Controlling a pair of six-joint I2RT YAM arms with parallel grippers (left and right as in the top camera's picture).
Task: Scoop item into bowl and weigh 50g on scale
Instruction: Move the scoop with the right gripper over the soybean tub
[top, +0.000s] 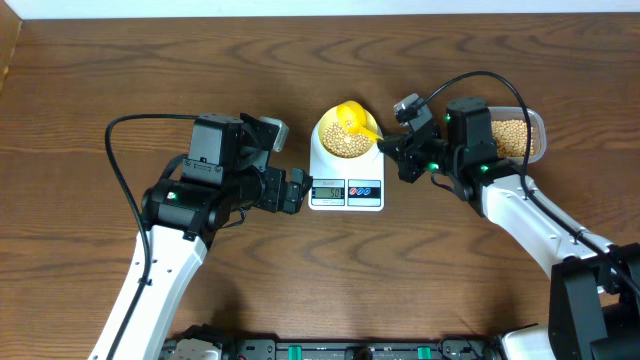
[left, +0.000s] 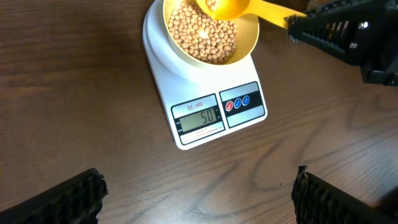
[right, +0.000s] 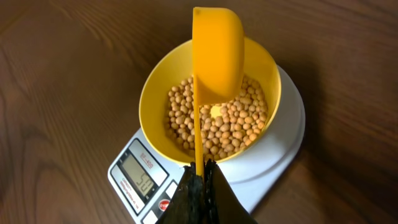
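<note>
The target weight is displayed, so my right gripper will next swing over the tub's beans, to its right in the overhead view, and let go of the scoop (top: 352, 117).
The white scale (top: 346, 185) stands mid-table with the pale yellow bowl (top: 322, 133) on it, holding many tan beans (top: 345, 142). Its display (left: 198, 116) reads 50. My right gripper (top: 396, 152) is shut on the handle of a bright yellow scoop (top: 352, 117), tipped on its side over the bowl. In the right wrist view the scoop (right: 216, 50) hangs above the beans (right: 236, 121) in the bowl (right: 155, 93), on the scale (right: 273, 155). My left gripper (top: 297, 190) is open and empty just left of the scale; its fingers (left: 199, 193) are spread wide over bare wood.
A clear plastic tub (top: 520, 136) with more beans stands at the right, behind my right arm. Cables loop over both arms. The table's far edge runs along the top of the overhead view.
</note>
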